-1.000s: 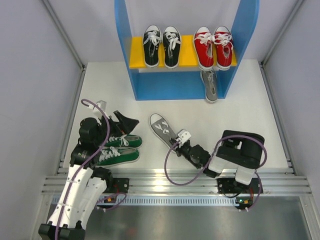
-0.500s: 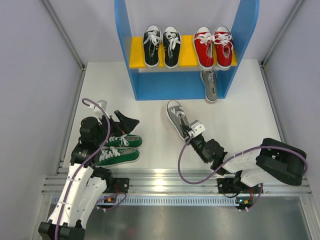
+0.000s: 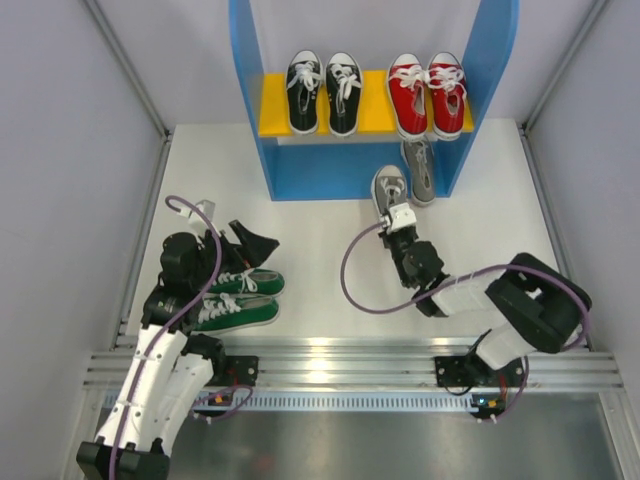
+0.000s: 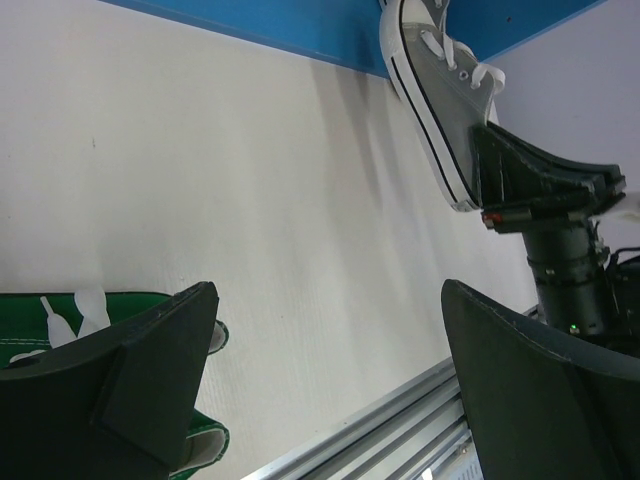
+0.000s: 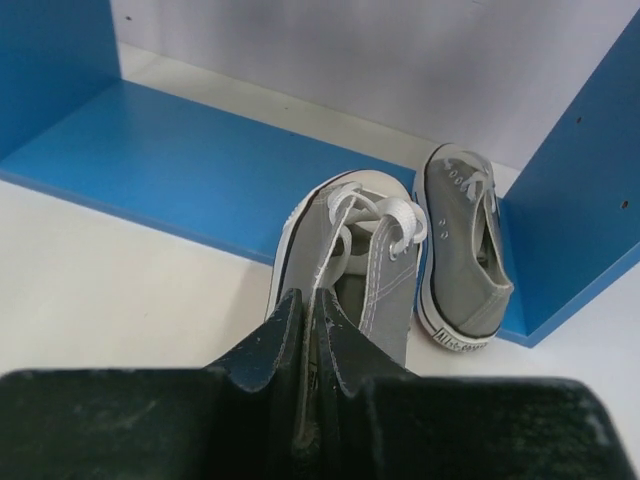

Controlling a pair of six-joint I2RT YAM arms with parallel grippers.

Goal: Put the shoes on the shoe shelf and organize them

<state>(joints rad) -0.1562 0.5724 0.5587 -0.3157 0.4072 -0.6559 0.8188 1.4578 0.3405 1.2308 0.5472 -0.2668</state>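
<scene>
My right gripper will first move outward and then open, to get the heel of the held grey shoe over the shoe shelf's blue base (image 5: 170, 150), next to the other grey shoe.
My right gripper (image 5: 318, 322) is shut on the side wall of a grey shoe (image 5: 368, 262), its toe at the front edge of the shoe shelf's blue base (image 5: 170, 150). From above, that gripper (image 3: 397, 214) and the held grey shoe (image 3: 386, 186) sit just left of a second grey shoe (image 3: 421, 170), which lies on the base by the right panel. A black pair (image 3: 322, 92) and a red pair (image 3: 428, 92) stand on the yellow board (image 3: 274, 110). My left gripper (image 3: 246, 246) hangs open over the green pair (image 3: 240, 297), holding nothing.
The shelf's tall blue side panels (image 3: 250, 90) flank the opening. Grey walls enclose the table on both sides. A metal rail (image 3: 330, 362) runs along the near edge. In the left wrist view the right arm (image 4: 560, 220) and the green shoes (image 4: 60, 320) show.
The right arm has carried the grey shoe from the table's middle up and to the right, to the shelf base beside the other grey shoe. The left arm has stayed put.
</scene>
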